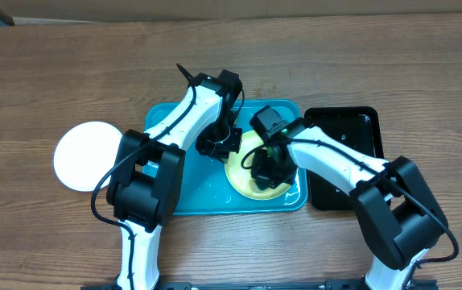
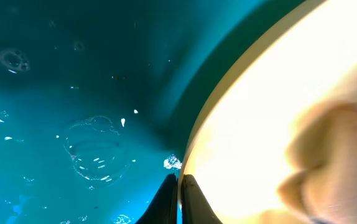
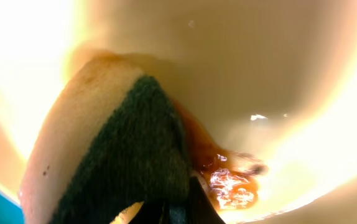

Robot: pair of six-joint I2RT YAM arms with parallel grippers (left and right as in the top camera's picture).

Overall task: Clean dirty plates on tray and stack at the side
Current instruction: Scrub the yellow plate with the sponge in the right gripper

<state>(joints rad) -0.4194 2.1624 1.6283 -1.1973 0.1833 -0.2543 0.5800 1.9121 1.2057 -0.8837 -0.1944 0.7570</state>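
Observation:
I will pull the yellow-green plate to the left in the overhead view next with my left gripper, onto the bottom of the tray nearest the white plate. I will release it there because there is room.
A pale yellow-green dirty plate [image 1: 247, 179] lies on the teal tray [image 1: 203, 197]. My left gripper [image 1: 224, 145] is shut on the plate's left rim [image 2: 228, 112], seen in the left wrist view [image 2: 180, 199]. My right gripper [image 1: 265, 171] is shut on a sponge [image 3: 113, 155] with a dark green scouring face, pressed on the plate. A brown smear [image 3: 228, 180] lies next to the sponge on the plate's inside [image 3: 241, 56]. A white plate [image 1: 86, 155] sits on the table left of the tray. A third plate is not in view.
A black tray [image 1: 348, 153] stands right of the teal tray. Water drops and bubbles [image 2: 91, 149] lie on the teal tray's wet floor [image 2: 54, 74]. Both arms reach in over the tray, one from the left and one from the right.

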